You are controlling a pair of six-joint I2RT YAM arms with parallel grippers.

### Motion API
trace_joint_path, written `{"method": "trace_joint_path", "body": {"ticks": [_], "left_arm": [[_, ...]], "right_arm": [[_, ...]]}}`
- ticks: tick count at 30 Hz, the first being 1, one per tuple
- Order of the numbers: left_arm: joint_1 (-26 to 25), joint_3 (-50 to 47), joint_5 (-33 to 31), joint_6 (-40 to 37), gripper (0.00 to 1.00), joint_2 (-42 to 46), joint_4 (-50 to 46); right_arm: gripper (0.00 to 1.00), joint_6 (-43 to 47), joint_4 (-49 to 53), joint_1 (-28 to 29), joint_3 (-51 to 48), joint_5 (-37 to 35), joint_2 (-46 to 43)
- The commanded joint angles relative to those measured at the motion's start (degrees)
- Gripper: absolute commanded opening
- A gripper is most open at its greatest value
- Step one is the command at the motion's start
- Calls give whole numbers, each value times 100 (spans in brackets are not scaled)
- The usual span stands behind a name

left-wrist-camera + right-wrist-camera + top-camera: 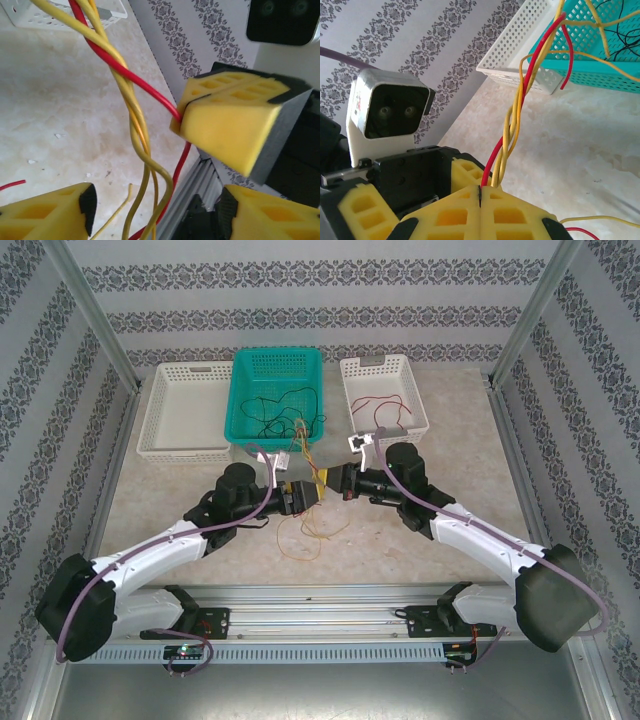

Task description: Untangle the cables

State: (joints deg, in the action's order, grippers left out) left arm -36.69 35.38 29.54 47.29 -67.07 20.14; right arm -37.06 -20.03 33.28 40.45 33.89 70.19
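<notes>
My right gripper should pull toward the white basket holding a red wire (383, 400) until it lets go of the red cable, because the red cable is wrapped around the yellow cables.
Twisted yellow cables (131, 107) and a red cable (107, 55) hang in the air between my two grippers, which meet above the table's middle. My right gripper (480, 196) is shut on the red cable (492, 155) where it leaves the twist; the yellow strands (512, 132) pass just behind its fingers. My left gripper (160, 215) is open, its fingers (50, 212) on either side of the yellow strands without touching them. From above, the bundle (308, 445)'s free end shows over the near edge of the teal basket (245, 390), where black cables (268, 412) lie. Yellow loops (312, 535) trail onto the table.
A white basket (160, 420) stands left of the teal one. Another white basket (415, 400) on the right holds a red wire (385, 405). Aluminium frame posts and patterned walls close in the sides. A rail (330, 595) runs along the near edge.
</notes>
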Motion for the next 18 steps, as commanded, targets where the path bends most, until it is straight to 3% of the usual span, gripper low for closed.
{"method": "trace_joint_path", "body": {"ticks": [1, 11, 16, 18], "left_arm": [[-67, 82, -114, -175, 54, 13, 169], [-67, 127, -324, -277, 31, 47, 197], [-71, 72, -457, -338, 2, 168, 83], [-66, 65, -536, -468, 0, 286, -137]], "right_arm": [[0, -82, -267, 107, 209, 25, -19], [0, -210, -327, 222, 253, 78, -32], [0, -145, -204, 192, 214, -66, -158], [0, -144, -119, 107, 166, -162, -284]]}}
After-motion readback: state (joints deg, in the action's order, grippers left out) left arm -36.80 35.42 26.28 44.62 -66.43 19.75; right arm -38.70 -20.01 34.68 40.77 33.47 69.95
